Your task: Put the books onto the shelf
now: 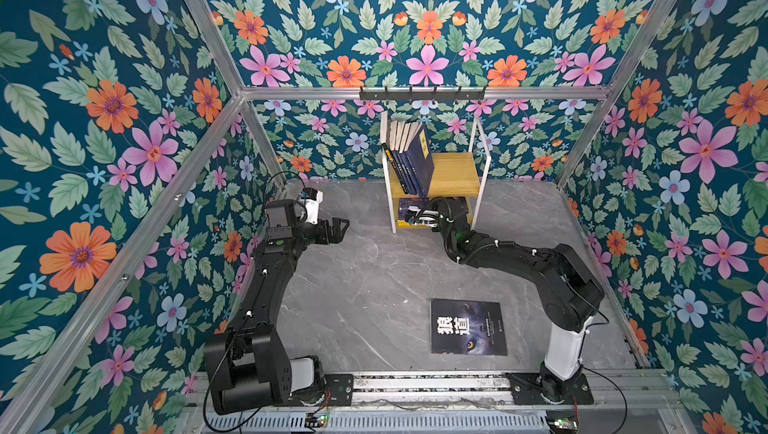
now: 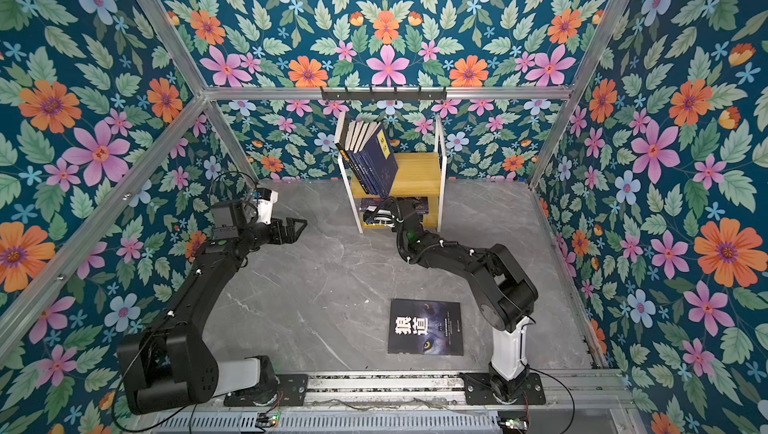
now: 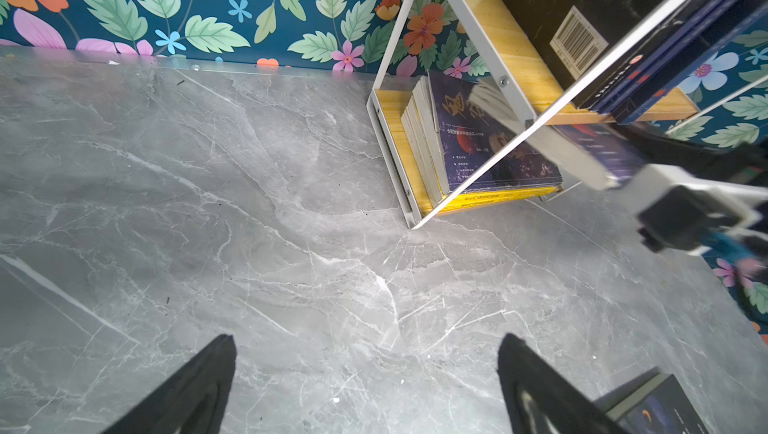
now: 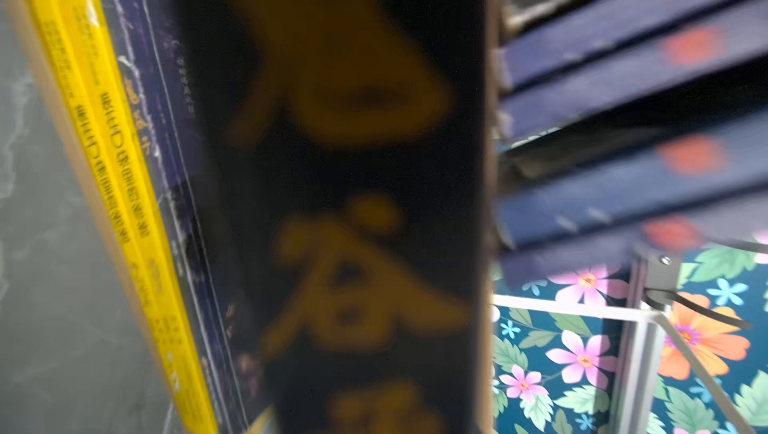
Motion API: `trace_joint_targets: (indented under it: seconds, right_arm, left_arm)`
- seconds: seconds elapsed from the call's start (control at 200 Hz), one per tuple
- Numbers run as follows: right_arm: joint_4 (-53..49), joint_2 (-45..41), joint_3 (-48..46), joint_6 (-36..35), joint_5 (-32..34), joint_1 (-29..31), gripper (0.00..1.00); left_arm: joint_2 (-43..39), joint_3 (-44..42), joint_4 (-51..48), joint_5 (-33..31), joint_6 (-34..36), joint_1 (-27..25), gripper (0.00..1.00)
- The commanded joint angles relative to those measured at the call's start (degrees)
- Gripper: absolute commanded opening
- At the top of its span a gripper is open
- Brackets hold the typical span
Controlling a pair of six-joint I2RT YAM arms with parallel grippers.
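My right gripper brings the dark book down onto the top of the flat stack (image 1: 409, 206) (image 4: 182, 98) next and releases it there, since it still hangs above that stack.
The shelf (image 1: 455, 172) (image 2: 417, 172) stands at the back wall. Several navy books (image 1: 409, 162) (image 2: 372, 162) lean on its upper board, and a flat stack (image 3: 478, 141) with yellow spines (image 4: 104, 141) fills the lower tier. My right gripper (image 3: 631, 141) reaches into the lower tier, shut on a dark book with yellow characters (image 4: 332, 203) (image 3: 577, 153) above that stack; its fingers are hidden in both top views. A black wolf-eye book (image 1: 467, 328) (image 2: 426, 328) lies flat on the floor in front. My left gripper (image 1: 343, 226) (image 3: 368, 338) hovers open and empty, left of the shelf.
A black hook rail (image 1: 422, 93) hangs on the aluminium beam above the shelf. Floral walls close in on three sides. The grey marble floor (image 1: 365, 278) runs between the arms, and a metal rail (image 1: 428, 384) carries both arm bases at the front.
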Motion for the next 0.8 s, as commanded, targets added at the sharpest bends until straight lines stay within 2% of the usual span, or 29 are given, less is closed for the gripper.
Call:
trace_joint_targets:
  seconds: [0.0, 0.16, 0.245, 0.33, 0.405, 0.5, 0.65, 0.795]
  right_arm:
    - [3.65, 2.43, 1.18, 0.74, -0.85, 0.03, 0.0]
    - [-1.49, 5.46, 2.1, 3.16, -1.59, -0.01, 0.0]
    - [-7.93, 6.1, 2.94, 3.93, -2.27, -0.04, 0.15]
    - [-12.33, 5.8, 3.01, 4.57, -3.29, -0.04, 0.37]
    - [-15.21, 5.23, 2.99, 5.29, -3.7, -0.18, 0.44]
    - [-17.13, 4.4, 2.83, 5.79, -3.86, -0.36, 0.48]
    - [-18.6, 3.39, 2.7, 6.34, -4.38, -0.39, 0.47]
    - [-21.32, 3.42, 4.82, 7.74, -5.05, -0.78, 0.21]
  left_arm:
    - [0.06, -0.02, 0.89, 0.31, -0.43, 0.01, 1.0]
    - [0.3, 0.07, 0.72, 0.14, -0.23, -0.09, 1.0]
    - [0.56, 0.28, 0.52, 0.18, -0.27, -0.09, 1.0]
    - [0.88, 0.76, 0.37, 0.44, -0.24, -0.08, 1.0]
    - [1.19, 0.76, 0.36, 0.42, -0.24, -0.06, 1.0]
    - [1.34, 0.81, 0.37, 0.62, -0.44, -0.08, 1.0]
    - [1.48, 1.47, 0.01, 0.81, -0.72, -0.05, 1.0]
    - [1.37, 1.3, -0.12, 0.63, -0.58, -0.06, 1.0]
